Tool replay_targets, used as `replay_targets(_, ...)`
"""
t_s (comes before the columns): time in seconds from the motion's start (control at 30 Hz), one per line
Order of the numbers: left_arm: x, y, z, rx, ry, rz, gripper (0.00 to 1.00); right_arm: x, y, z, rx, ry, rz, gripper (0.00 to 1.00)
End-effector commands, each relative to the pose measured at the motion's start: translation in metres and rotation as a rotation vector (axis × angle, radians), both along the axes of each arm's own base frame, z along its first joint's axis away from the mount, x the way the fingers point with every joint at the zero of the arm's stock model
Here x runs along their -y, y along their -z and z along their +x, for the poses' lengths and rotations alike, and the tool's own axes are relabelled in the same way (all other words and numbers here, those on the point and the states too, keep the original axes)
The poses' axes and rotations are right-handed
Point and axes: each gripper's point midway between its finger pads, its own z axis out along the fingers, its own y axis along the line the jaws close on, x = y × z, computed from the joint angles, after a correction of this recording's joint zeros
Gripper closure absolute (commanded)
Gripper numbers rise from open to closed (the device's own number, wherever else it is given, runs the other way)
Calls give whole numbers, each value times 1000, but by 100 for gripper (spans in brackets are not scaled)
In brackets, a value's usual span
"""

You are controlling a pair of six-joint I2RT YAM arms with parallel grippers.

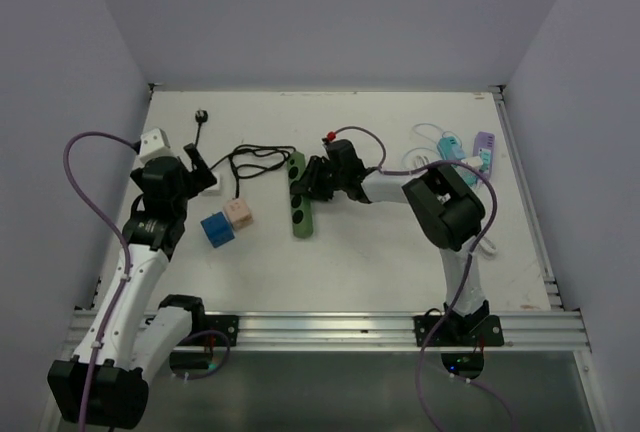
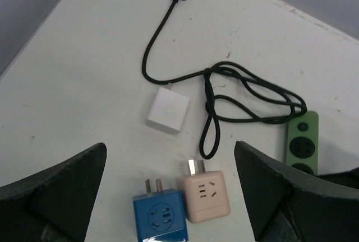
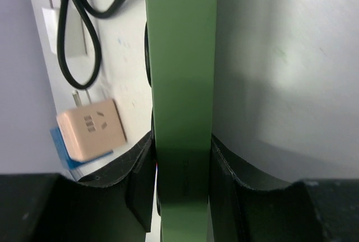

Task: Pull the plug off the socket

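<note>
My right gripper holds the emptied power strip and needs to carry it outward and to the left in the top view, to the tabletop by the cable (image 1: 255,159), and release it.
The green power strip (image 1: 299,195) lies lengthwise in the middle of the table. My right gripper (image 1: 312,180) is shut on its sides, and in the right wrist view (image 3: 182,163) both pads press the strip (image 3: 180,57). The strip's black cable (image 1: 255,159) runs left to a loose black plug (image 1: 203,117). A blue cube plug (image 2: 161,218) and a pink cube plug (image 2: 206,194) lie unplugged on the table left of the strip. My left gripper (image 2: 169,148) is open and empty above them. A white cube adapter (image 2: 168,110) lies just beyond.
Teal, white and purple adapters (image 1: 462,149) with cords lie at the back right. Grey walls close in three sides of the table (image 1: 380,262).
</note>
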Motion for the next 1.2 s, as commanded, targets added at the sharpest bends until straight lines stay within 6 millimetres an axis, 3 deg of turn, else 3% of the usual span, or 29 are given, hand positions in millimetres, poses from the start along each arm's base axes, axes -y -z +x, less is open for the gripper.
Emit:
replay_targets(0.0,-11,8,-8,6,-16,65,0,5,68,-7,-144,42,-192,100)
replay_targets(0.03,-18,5,-11,5,-55,75,0,-13,53,13,-111,56,-150,100)
replay_targets(0.1,-21,2,-11,17,-78,77,1,-30,68,22,-122,55,-144,100)
replay_targets(0.13,-21,3,-11,14,-75,76,0,-50,48,43,-71,49,-96,100)
replay_targets(0.17,-20,3,-11,13,-72,76,0,-62,45,48,-58,37,-82,100)
replay_targets(0.2,-20,4,-11,10,-72,76,0,-69,60,51,-68,27,-84,100)
replay_targets(0.23,-20,4,-11,7,-73,77,0,-89,37,67,-17,15,-29,100)
replay_targets(0.3,-19,5,-10,7,-67,75,0,-108,40,72,-3,-12,-3,88)
replay_targets(0.33,-18,5,-10,6,-63,73,0,-122,20,84,43,-18,38,83)
replay_targets(0.37,-18,6,-10,4,-62,73,0,-127,15,88,57,-21,51,70)
replay_targets(0.43,-17,6,-9,4,-57,72,0,-135,1,99,91,-18,81,56)
replay_targets(0.47,-17,6,-9,4,-55,72,0,-134,0,99,87,-19,72,43)
replay_targets(0.6,-16,8,-8,-4,-48,69,0,-126,-28,106,157,-43,53,22)
replay_targets(0.63,-15,8,-8,-4,-47,69,0,-119,-24,103,173,-62,23,20)
replay_targets(0.67,-15,9,-8,-6,-47,69,0,-112,-48,106,206,-62,26,15)
replay_targets(0.73,-15,8,-9,-4,-44,68,0,-94,-50,101,230,-75,-19,11)
replay_targets(0.77,-15,8,-9,-2,-45,65,0,-83,-77,104,269,-68,-13,8)
replay_targets(0.87,-14,9,-9,-4,-42,65,1,-45,-84,99,302,-71,-116,4)
replay_targets(0.9,-14,9,-9,-2,-42,64,0,-33,-114,98,374,-80,-137,3)
replay_targets(0.93,-14,8,-9,0,-41,63,0,-18,-109,92,372,-81,-184,2)
replay_targets(0.97,-14,7,-9,3,-43,62,0,2,-113,92,375,-49,-246,1)
replay_targets(1.0,-14,8,-10,-1,-41,63,1,17,-138,89,418,-28,-264,1)
replay_targets(1.07,-15,8,-10,3,-43,62,0,65,-129,85,397,33,-386,1)
replay_targets(1.1,-14,7,-10,3,-40,65,0,84,-150,80,423,71,-396,1)
replay_targets(1.13,-15,7,-10,5,-43,65,0,108,-133,71,383,99,-456,1)
replay_targets(1.17,-15,7,-10,5,-44,64,0,137,-129,70,353,147,-504,1)
